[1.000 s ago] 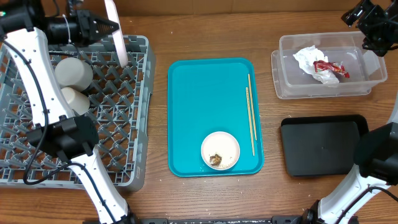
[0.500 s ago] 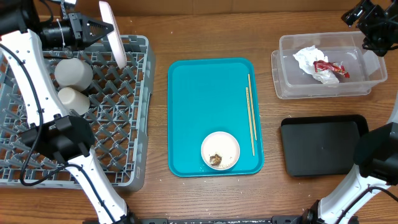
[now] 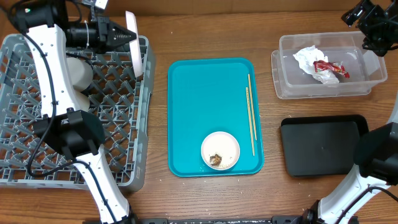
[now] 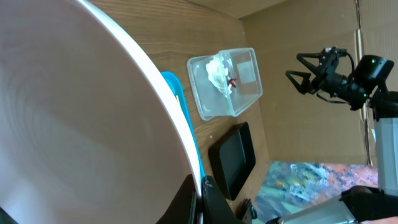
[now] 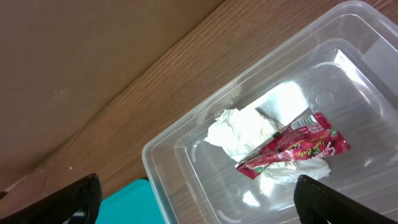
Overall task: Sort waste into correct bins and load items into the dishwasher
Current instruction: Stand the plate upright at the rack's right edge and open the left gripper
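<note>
My left gripper should lower slightly toward the rack's side by the teal tray next and release the plate's rim, since the slots there are below my gripper.
My left gripper (image 3: 122,36) is shut on the rim of the white plate (image 3: 134,53), held on edge over the right wall of the grey dish rack (image 3: 37,143). The plate fills the left wrist view (image 4: 74,124), the jaws (image 4: 200,202) pinching its rim. A white cup (image 3: 78,71) lies in the rack under my left arm. On the teal tray (image 3: 205,99) lie the chopsticks (image 3: 250,112) and a small white bowl (image 3: 220,150) with brown scraps. The clear tub (image 3: 292,81) holds the crumpled napkin (image 5: 244,132) and the red wrapper (image 5: 292,148). My right gripper (image 3: 373,25) is open, high above the tub.
The shallow black tray (image 3: 320,146) sits at the front right, below the clear tub. The teal tray lies in the middle between the rack and the bins. A cardboard wall runs along the back of the wooden table.
My left gripper has carried the plate to the right, from over the rack's back edge to over its right wall. The right arm has not moved.
</note>
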